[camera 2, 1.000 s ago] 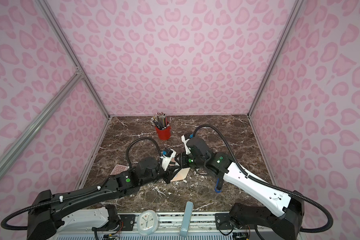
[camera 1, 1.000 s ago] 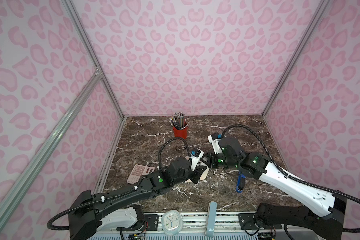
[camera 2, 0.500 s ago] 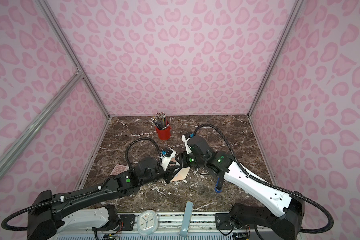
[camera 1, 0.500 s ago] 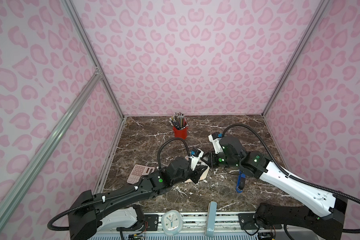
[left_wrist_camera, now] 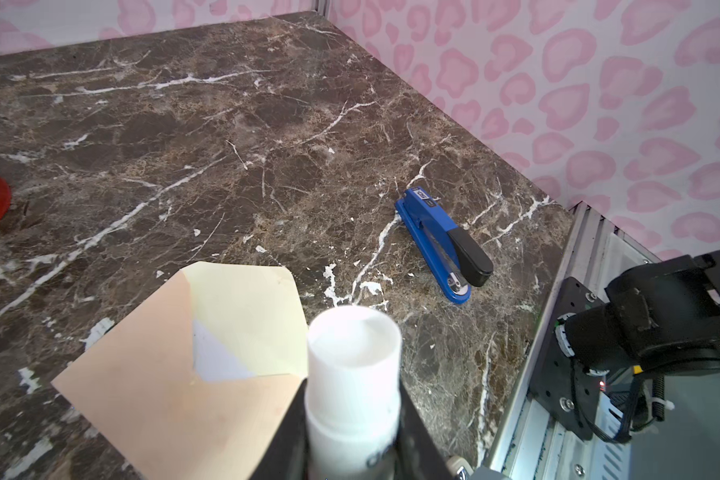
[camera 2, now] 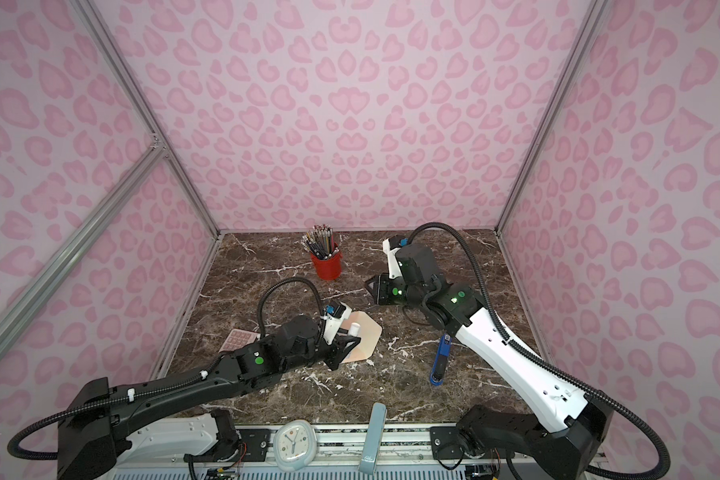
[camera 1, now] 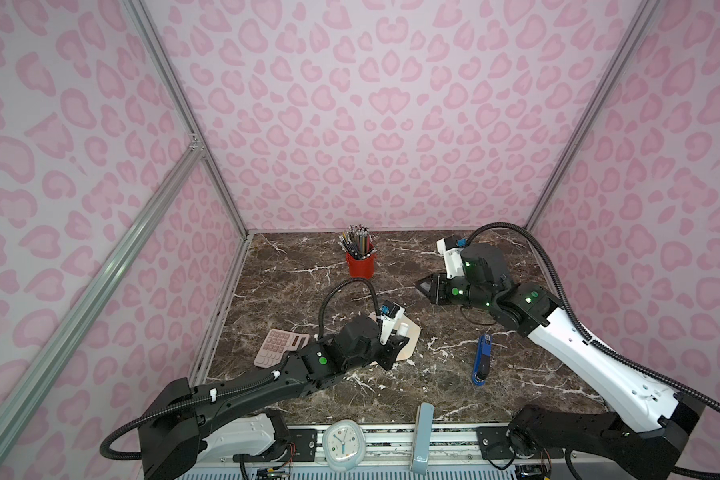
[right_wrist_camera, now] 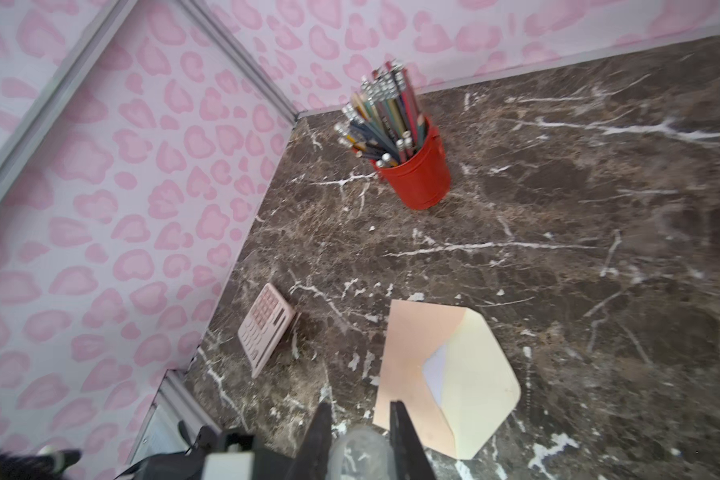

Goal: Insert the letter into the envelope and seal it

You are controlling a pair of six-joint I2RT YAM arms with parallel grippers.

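The right gripper tilts downward next, lowers onto the bare marble (right_wrist_camera: 646, 392) beside the cream flap's tip and releases the clear cap (right_wrist_camera: 356, 451), since that spot is bare.
The peach envelope (left_wrist_camera: 159, 399) lies flat on the marble with its cream flap (left_wrist_camera: 246, 307) open. A white corner of the letter (left_wrist_camera: 217, 357) shows in its mouth. My left gripper (left_wrist_camera: 352, 395) is shut on an uncapped white glue stick (left_wrist_camera: 352, 349), held just above the envelope (camera 1: 411, 332) in both top views (camera 2: 371, 330). My right gripper (right_wrist_camera: 360, 409) is shut on a clear cap (right_wrist_camera: 356, 451). It hovers back and right of the envelope (right_wrist_camera: 408, 361), apart from it, and shows in both top views (camera 1: 422, 286) (camera 2: 371, 284).
A red pencil cup (camera 1: 360, 264) stands at the back middle. A pink calculator (camera 1: 279, 347) lies left of the envelope, partly under my left arm. A blue stapler (camera 1: 483, 359) lies to the right. A clock (camera 1: 344, 444) sits on the front rail.
My right gripper has drawn back and to the right, away from the left gripper and the glue stick. The left arm has barely moved.
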